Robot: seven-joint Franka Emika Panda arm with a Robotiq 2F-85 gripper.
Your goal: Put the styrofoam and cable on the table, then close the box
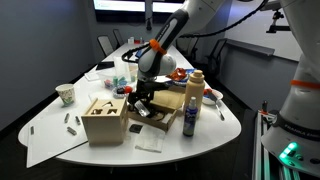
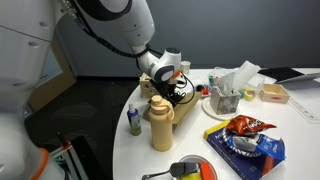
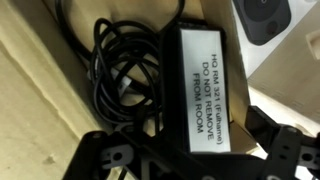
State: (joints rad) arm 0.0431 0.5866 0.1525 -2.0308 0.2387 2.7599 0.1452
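The open fingers are already on both sides of the block, so next my gripper lowers a little onto the adapter's near end (image 3: pixel 207 138) just below it and closes.
The tan cardboard box (image 1: pixel 170 104) lies open on the white table (image 1: pixel 232 126), beside a wooden cube. My gripper (image 1: pixel 146 95) reaches down into the box; it also shows in an exterior view (image 2: pixel 172 86). In the wrist view the coiled black cable (image 3: pixel 112 62) lies on the box's cardboard floor (image 3: pixel 35 70), joined to a black adapter block with a white label (image 3: pixel 205 80). My gripper (image 3: pixel 195 156) is open, its fingers on either side of the adapter's near end, with cardboard showing between block and right finger. A white flat piece (image 1: pixel 150 141), perhaps the styrofoam, lies on the table before the box.
A pale wooden cube with holes (image 1: pixel 104 120) stands next to the box. A tall tan bottle (image 1: pixel 193 102) stands at the box's other side, also seen in an exterior view (image 2: pixel 160 125). A cup (image 1: pixel 66 94), a snack bag (image 2: pixel 248 126) and a tissue holder (image 2: pixel 228 92) crowd the table.
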